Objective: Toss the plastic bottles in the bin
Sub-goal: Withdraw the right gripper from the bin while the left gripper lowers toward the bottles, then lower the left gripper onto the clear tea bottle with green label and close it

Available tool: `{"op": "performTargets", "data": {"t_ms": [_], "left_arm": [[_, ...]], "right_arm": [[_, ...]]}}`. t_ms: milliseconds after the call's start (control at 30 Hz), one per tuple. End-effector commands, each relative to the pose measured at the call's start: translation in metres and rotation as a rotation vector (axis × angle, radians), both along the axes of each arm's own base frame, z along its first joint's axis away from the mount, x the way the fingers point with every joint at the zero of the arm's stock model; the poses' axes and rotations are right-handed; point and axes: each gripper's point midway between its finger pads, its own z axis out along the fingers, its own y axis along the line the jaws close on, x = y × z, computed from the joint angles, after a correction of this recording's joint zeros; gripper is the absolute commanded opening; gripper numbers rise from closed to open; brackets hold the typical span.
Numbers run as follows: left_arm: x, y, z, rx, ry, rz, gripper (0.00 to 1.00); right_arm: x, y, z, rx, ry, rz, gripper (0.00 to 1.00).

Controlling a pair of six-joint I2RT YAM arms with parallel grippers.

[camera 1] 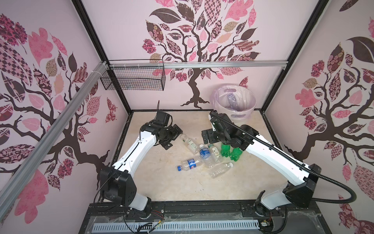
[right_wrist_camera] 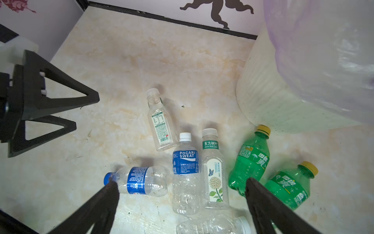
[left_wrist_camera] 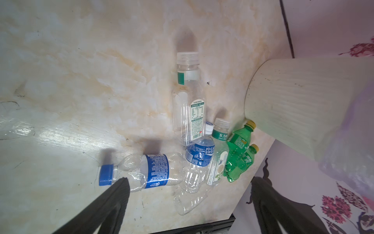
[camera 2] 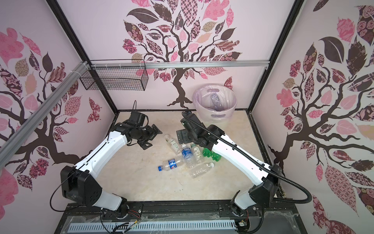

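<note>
I will bring my left gripper down toward the cluster, onto the capped neck (camera 1: pixel 184 137) of the green-white-labelled clear bottle, because that neck is below my gripper and clear of the other bottles.
Several plastic bottles lie in a cluster mid-table: a clear one with a green-white label (camera 1: pixel 190 142), a Pocari Sweat bottle (camera 1: pixel 204 153), a blue-capped one (camera 1: pixel 189 164), a white-capped clear one (camera 1: pixel 220 170), and two green ones with yellow caps (right_wrist_camera: pixel 252 160) (right_wrist_camera: pixel 289 186). The cream ribbed bin (camera 1: pixel 242 117) stands at the back right, with bottles showing inside its lilac bag. My left gripper (camera 1: pixel 174 137) (left_wrist_camera: pixel 190 180) hangs open left of the cluster. My right gripper (camera 1: pixel 205 137) (right_wrist_camera: pixel 181 182) hovers open above the cluster's far side, in front of the bin. Neither holds anything.
A black wire mesh basket (camera 1: pixel 133 79) hangs on the back wall at upper left. Patterned walls close in the marble-look table (camera 1: pixel 162 182) on three sides. A black rail (camera 1: pixel 202 208) runs along the front edge by the arm bases.
</note>
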Motion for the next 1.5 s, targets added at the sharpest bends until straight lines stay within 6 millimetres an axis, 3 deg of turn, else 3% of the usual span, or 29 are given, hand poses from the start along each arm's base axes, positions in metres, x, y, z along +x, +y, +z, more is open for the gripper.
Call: {"op": "performTargets", "data": {"t_ms": [0, 367, 633, 967, 1467], "left_arm": [[0.001, -0.001, -0.022, 0.037, 0.050, -0.084, 0.97], [0.040, -0.016, -0.066, -0.020, -0.003, -0.122, 0.96], [0.064, -0.023, -0.103, -0.003, 0.050, -0.125, 0.88], [0.092, -0.035, -0.104, -0.028, -0.017, -0.150, 0.84], [0.113, -0.047, -0.144, -0.062, 0.024, -0.151, 0.67]], "right_arm": [[-0.007, -0.012, 0.009, -0.040, -0.025, -0.009, 1.00], [-0.017, -0.009, -0.020, -0.087, 0.026, -0.007, 0.99], [-0.014, -0.001, -0.041, -0.104, 0.030, 0.026, 1.00], [-0.019, 0.001, -0.057, -0.037, 0.083, -0.021, 1.00], [-0.004, 0.012, -0.052, -0.082, 0.072, -0.017, 0.99]]}}
